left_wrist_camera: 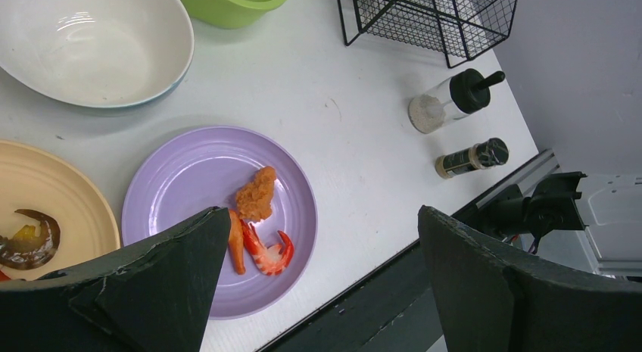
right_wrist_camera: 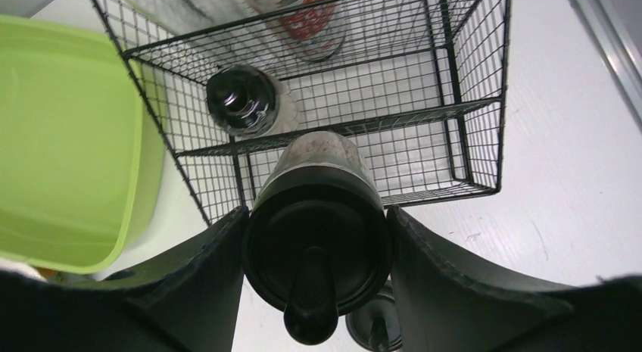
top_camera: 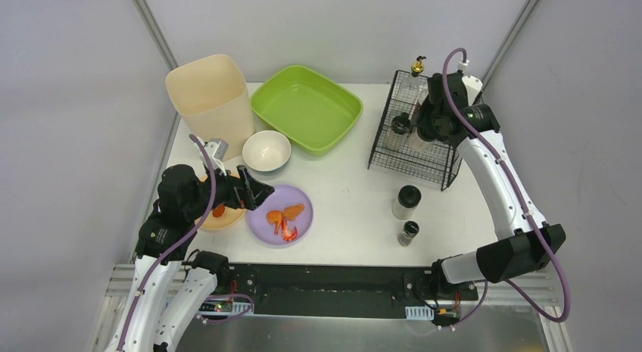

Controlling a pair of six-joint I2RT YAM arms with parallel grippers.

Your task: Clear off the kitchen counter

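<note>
My right gripper moves outward over the near divider next, then down into the empty gap beside the black-lidded jar to release the shaker.
The white kitchen counter (top_camera: 348,185) holds a purple plate (top_camera: 261,231) with a fried piece (left_wrist_camera: 256,194), a red shrimp (left_wrist_camera: 266,253) and an orange stick. A beige plate (left_wrist_camera: 53,185) beside it holds dark scraps. My left gripper (top_camera: 253,191) is open and empty, hovering over the purple plate's back-left edge (left_wrist_camera: 322,214). My right gripper (top_camera: 419,130) is shut on a black-lidded shaker (right_wrist_camera: 318,238) and holds it over the near side of the black wire rack (right_wrist_camera: 469,102). Two more shakers (top_camera: 407,200) (top_camera: 409,232) stand on the counter, and also show in the left wrist view (left_wrist_camera: 450,101) (left_wrist_camera: 473,157).
A white bowl (top_camera: 266,150) sits behind the plates. A tall beige bin (top_camera: 212,98) stands at the back left, an empty green tray (top_camera: 306,107) beside it. The rack holds a black-lidded jar (right_wrist_camera: 242,102) and a gold-topped bottle (top_camera: 417,66).
</note>
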